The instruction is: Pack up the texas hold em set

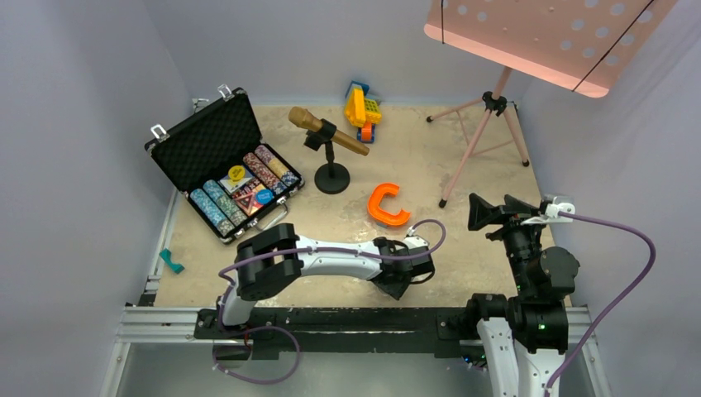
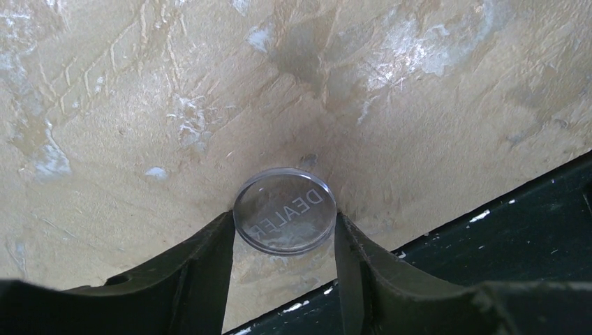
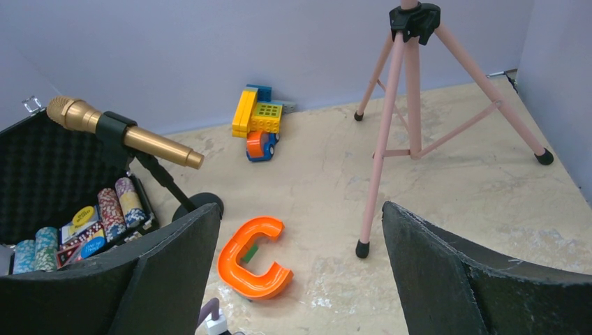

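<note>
The set's other buttons lie inside the open case, so my left gripper will next go up, swing outward over the case and come down to release the dealer button beside the yellow button.
A clear round dealer button [image 2: 284,211] lies on the beige table close to its near edge. My left gripper [image 2: 283,214] is down over it, one fingertip against each side of the disc. From above, the left gripper [image 1: 401,279] is low at the table's front centre and hides the button. The black case [image 1: 207,136] stands open at the far left with chip rows [image 1: 216,207], cards, and a yellow and a blue button inside. The case [image 3: 42,174] also shows in the right wrist view. My right gripper [image 3: 299,208] is open, raised at the right [image 1: 488,211], holding nothing.
A gold microphone on a black stand [image 1: 327,131] is beside the case. An orange C-shaped piece [image 1: 387,205] lies mid-table. A yellow toy [image 1: 362,109] sits at the back wall, a pink tripod stand [image 1: 484,136] at the right, a teal piece [image 1: 171,261] at the left edge. A black rail [image 2: 489,237] borders the table.
</note>
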Motion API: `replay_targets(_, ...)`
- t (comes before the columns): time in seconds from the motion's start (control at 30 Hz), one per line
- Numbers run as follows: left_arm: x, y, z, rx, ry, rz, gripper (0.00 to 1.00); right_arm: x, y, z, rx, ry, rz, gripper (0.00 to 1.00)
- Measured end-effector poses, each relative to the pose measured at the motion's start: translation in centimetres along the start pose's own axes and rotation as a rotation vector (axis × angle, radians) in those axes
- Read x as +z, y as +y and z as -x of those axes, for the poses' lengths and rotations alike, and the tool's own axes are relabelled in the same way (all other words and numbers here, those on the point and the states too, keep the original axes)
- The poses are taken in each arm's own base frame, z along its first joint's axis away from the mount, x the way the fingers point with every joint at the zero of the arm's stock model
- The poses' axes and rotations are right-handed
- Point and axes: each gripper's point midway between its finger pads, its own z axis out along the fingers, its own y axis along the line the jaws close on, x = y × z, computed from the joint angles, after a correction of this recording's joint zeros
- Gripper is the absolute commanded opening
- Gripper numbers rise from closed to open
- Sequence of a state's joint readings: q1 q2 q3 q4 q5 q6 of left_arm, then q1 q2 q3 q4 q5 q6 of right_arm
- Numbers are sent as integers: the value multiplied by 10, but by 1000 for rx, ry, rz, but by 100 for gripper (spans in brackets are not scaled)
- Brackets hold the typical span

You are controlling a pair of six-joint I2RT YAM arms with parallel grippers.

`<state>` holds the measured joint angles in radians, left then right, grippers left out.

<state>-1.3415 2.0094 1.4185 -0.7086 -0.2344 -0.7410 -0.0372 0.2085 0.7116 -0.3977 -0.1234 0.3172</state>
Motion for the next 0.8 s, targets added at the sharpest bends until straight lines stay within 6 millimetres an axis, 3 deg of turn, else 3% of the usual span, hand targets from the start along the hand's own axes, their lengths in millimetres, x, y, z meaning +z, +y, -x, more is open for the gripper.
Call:
replay_targets(0.2,0,1,0,-1,0,1,37,0,0,0,0,0,0,90)
replay_targets(0.43,-1,11,0,-17,-7,2,30,0,0,0,0,0,0,90)
replay_targets(0.6,-7,49,-5,-54,4,40,29,0,0,0,0,0,0,90)
replay_targets(0.8,-38,121,-1,-149,-39,81,29,0,1,0,0,1,4,90)
